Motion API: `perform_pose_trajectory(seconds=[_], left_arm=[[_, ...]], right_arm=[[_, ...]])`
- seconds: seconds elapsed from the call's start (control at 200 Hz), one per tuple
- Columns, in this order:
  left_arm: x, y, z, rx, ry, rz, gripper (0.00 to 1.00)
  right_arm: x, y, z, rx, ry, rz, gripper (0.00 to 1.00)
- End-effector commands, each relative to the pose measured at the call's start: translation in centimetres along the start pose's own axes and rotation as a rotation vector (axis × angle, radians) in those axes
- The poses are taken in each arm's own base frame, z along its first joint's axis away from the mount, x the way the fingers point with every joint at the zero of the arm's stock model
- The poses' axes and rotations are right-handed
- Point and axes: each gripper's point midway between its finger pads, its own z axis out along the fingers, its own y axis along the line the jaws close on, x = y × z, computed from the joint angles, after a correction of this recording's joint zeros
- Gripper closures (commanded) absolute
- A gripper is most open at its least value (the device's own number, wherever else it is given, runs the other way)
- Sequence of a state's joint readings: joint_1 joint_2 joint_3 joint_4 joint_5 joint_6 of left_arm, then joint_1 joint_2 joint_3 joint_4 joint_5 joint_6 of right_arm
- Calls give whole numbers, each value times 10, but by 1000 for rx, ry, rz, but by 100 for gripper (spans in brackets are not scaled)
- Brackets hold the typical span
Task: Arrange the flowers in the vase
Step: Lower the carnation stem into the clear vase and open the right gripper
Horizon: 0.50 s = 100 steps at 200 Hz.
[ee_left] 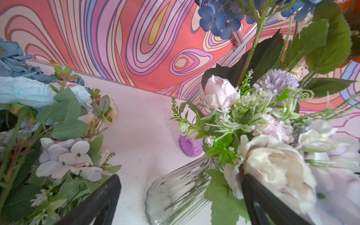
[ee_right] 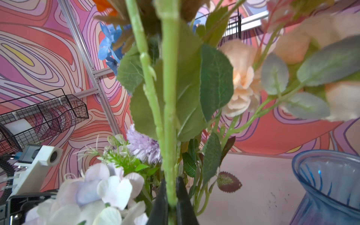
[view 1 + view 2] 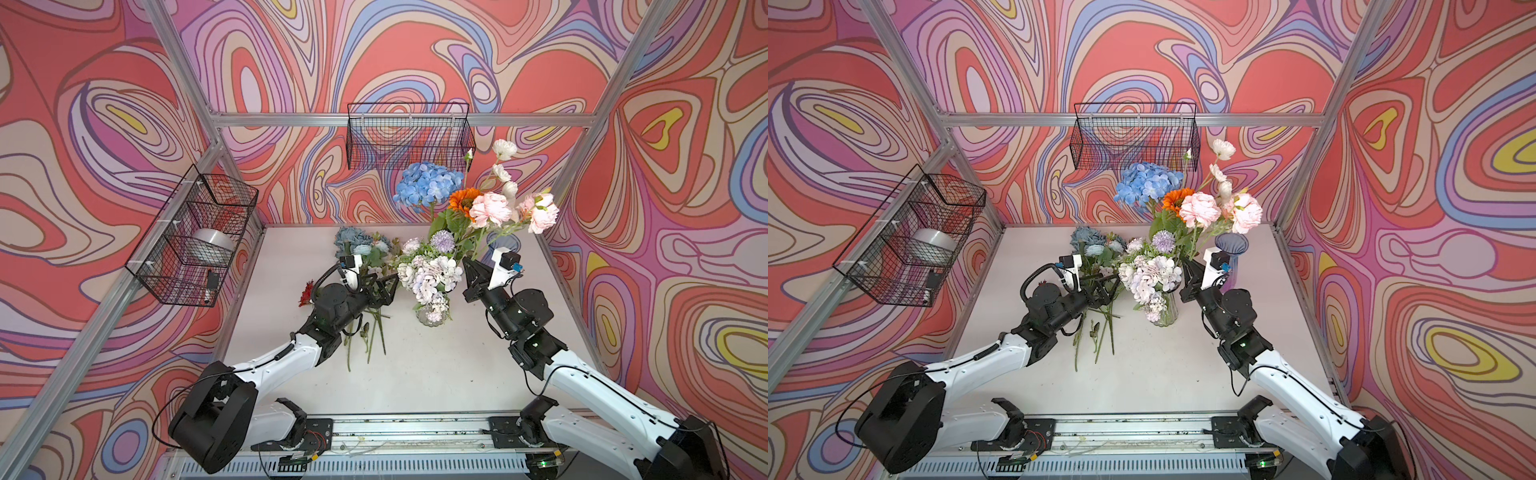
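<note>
The right gripper comes down beside the lilac and cream blooms to the clear vase's opening (image 3: 1172, 293) next. Then it releases the stems, since the bunch of flowers is still raised.
My right gripper (image 3: 467, 262) (image 2: 171, 187) is shut on the thick green stems of a raised bunch of flowers. The bunch has pink carnations; a blue hydrangea (image 3: 428, 183) and an orange sunflower (image 3: 460, 201) stand in the clear vase. Just behind this gripper stands an empty blue vase (image 3: 1231, 248) (image 2: 327, 181). The clear ribbed glass vase (image 3: 434, 313) (image 1: 175, 192) at mid-table also holds lilac and cream blooms (image 3: 432, 272). My left gripper (image 3: 389, 286) (image 1: 179, 181) is open just left of that bouquet, and the clear vase shows between its fingers. More flowers (image 3: 357, 245), dusty blue and aqua, lie on the table under the left arm.
An empty wire basket (image 3: 409, 135) hangs on the back wall. Another wire basket (image 3: 195, 237) on the left wall holds a silver roll (image 3: 214, 243). A red bloom (image 3: 306, 291) lies left of the left wrist. The arms' rail (image 3: 407, 430) runs along the front edge.
</note>
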<state>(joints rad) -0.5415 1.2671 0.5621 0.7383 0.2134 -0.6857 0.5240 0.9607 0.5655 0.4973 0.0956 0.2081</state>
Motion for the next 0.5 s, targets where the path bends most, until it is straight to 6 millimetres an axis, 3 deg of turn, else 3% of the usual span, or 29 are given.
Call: perform_pose_trajectory(seconds=[0.0, 0.331, 0.496], left_arm=[[-18, -18, 2, 59, -49, 1, 0], [-19, -20, 4, 68, -45, 5, 0], [-21, -21, 5, 69, -47, 6, 0]], right_arm=[[27, -2, 0, -7, 87, 29, 100], [73, -6, 4, -2, 292, -26, 100], [71, -7, 2, 7, 297, -30, 100]])
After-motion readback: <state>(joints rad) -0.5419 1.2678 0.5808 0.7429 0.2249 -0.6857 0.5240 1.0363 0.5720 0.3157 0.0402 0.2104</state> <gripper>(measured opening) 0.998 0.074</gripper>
